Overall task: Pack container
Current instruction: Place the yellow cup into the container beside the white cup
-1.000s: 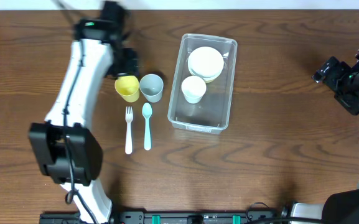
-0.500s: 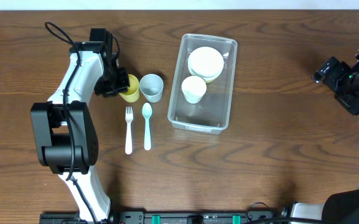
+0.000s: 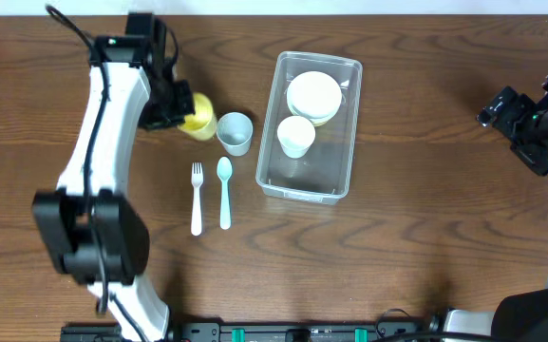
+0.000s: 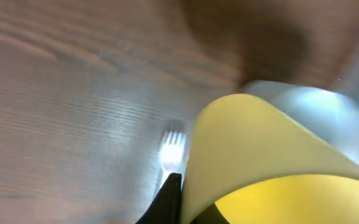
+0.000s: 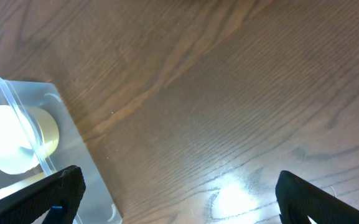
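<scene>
The yellow cup should go over the container with my left gripper, then down beside the white cup, where the bottom of the container is empty.
The clear container (image 3: 272,179) stands right of centre on the table, also in the right wrist view (image 5: 73,143). Inside it are a white bowl (image 3: 313,95) and a white cup (image 3: 295,136). My left gripper (image 3: 174,106) is shut on the rim of a yellow cup (image 3: 198,117), which is tilted beside a grey cup (image 3: 235,132). In the left wrist view the yellow cup (image 4: 260,155) fills the lower right of the frame, its wall pinched by the black fingers (image 4: 167,199). My right gripper (image 5: 179,193) stands open over bare wood at the far right (image 3: 511,114), holding nothing.
A white fork (image 3: 197,198) and a light blue spoon (image 3: 224,193) lie side by side in front of the cups, left of the container. In the left wrist view the fork (image 4: 172,149) shows blurred left of the yellow cup, with the grey cup (image 4: 310,106) behind the yellow one.
My left gripper has shut on the yellow cup's rim and drawn it a little toward the back, tilting it. The right arm has not moved.
</scene>
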`<state>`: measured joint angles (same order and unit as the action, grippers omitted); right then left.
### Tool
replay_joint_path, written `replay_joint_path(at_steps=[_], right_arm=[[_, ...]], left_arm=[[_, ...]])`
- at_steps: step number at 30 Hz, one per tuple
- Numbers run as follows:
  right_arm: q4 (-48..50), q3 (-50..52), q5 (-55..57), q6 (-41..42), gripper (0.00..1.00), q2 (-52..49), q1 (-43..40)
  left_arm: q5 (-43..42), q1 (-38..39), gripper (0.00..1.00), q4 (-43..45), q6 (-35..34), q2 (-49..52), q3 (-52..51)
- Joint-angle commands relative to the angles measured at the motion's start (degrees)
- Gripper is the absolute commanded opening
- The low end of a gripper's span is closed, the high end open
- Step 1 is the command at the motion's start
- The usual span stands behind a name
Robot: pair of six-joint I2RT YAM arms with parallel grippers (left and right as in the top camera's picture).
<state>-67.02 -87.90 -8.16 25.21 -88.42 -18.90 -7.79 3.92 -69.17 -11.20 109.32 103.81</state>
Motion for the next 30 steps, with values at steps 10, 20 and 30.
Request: replay_joint_path(at_steps=[10, 20, 30], right_arm=[[-0.07, 0.04, -0.22, 0.02, 0.99, 0.13, -0.22], [-0.07, 0.04, -0.22, 0.02, 0.99, 0.13, -0.22], [-0.07, 0.04, -0.22, 0.02, 0.99, 0.13, -0.22]], left_arm=[[4.63, 27.65, 0.06, 2.12, -1.11, -7.34, 2.91], [6.80, 36.85, 0.06, 8.26, -3.96, 5.97, 2.86], [7.06, 36.09, 0.06, 15.37, -3.93, 15.15, 2.86]])
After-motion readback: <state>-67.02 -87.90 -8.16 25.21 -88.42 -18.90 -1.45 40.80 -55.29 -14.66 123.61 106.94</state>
